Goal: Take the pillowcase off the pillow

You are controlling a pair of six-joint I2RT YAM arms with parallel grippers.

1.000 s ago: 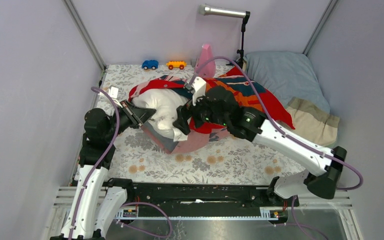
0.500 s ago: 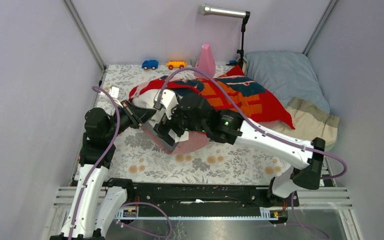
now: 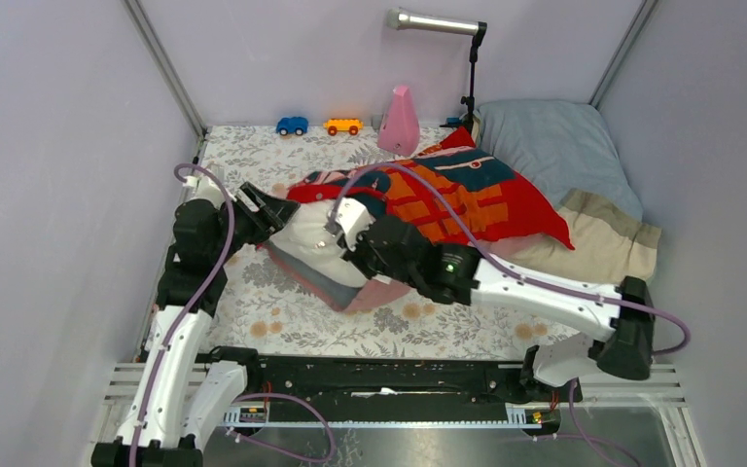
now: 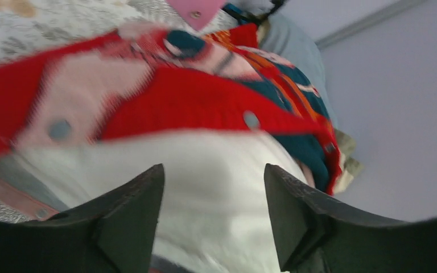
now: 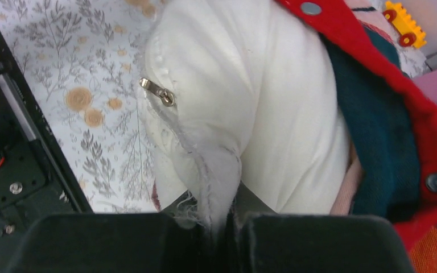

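Note:
The case still covers much of the pillow. My right gripper will next lift the bunched fold up, lower it beside the red snap edge and release it.
The pillowcase, in red, orange and teal print, lies across the middle of the floral floor. The white pillow sticks out of its open left end. My right gripper is shut on a bunched fold of the pillow near its zipper pull. The case's red snap edge lies just behind that fold. My left gripper stands open at the pillow's left end. Its two dark fingers frame the white pillow, below the red pillowcase, and hold nothing.
A grey-blue pillow with a beige end lies at the back right, touching the pillowcase. A pink cone, a blue toy car and an orange toy car stand along the back wall. A lamp stand rises behind.
My left gripper has let go, opened and pulled back a little to the left. My right gripper has come down onto the pillow's exposed end and shut on its fabric.

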